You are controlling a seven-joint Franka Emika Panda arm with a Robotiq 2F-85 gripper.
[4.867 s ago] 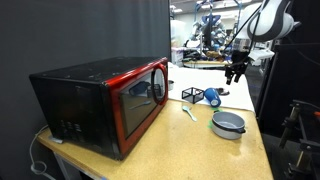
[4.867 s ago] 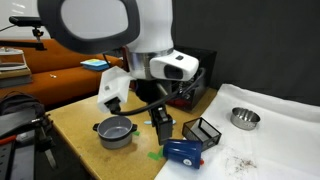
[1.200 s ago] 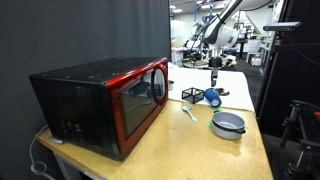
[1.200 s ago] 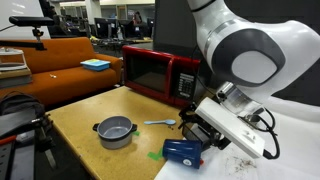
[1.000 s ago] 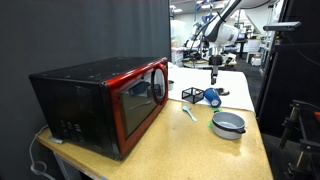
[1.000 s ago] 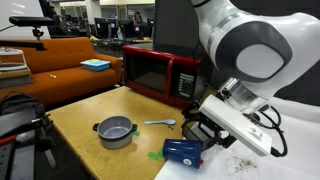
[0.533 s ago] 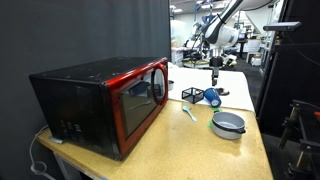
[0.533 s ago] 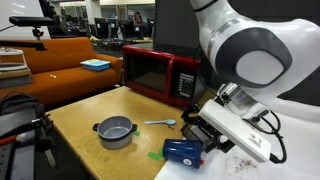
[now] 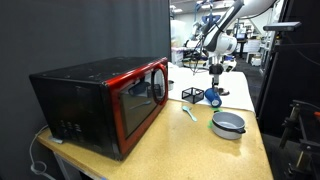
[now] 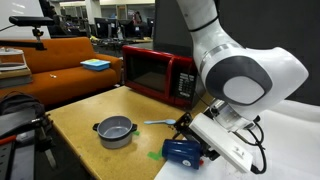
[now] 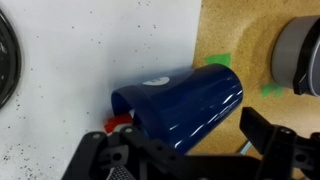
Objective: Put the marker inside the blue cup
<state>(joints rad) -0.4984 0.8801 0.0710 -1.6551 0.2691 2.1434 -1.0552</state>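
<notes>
My gripper moves toward the cup's opening over the white paper next and closes on the cup's rim (image 9: pixel 210 92) (image 11: pixel 134 106), since the cup lies on its side.
The blue cup (image 11: pixel 185 100) lies on its side, half on white paper and half on the wooden table; it also shows in both exterior views (image 9: pixel 211 97) (image 10: pixel 184 152). A short red bit of the marker (image 11: pixel 118 124) shows at the cup's open mouth, close to my left finger; I cannot tell whether it is inside. My gripper (image 11: pixel 185 150) is open, low over the cup, with the fingers (image 11: pixel 265 135) standing either side of it. In an exterior view my gripper (image 9: pixel 213 84) hangs just above the cup; in the other it shows right beside the cup.
A black mesh holder (image 9: pixel 192 95) stands beside the cup. A grey pot (image 10: pixel 116 131) (image 11: pixel 300 55) and a pale blue spoon (image 10: pixel 158 122) lie nearby. Green tape (image 11: pixel 218 61) marks the table. A red microwave (image 9: pixel 110 100) fills one side.
The arm has come down and swung closer over the blue cup. The cup has not moved.
</notes>
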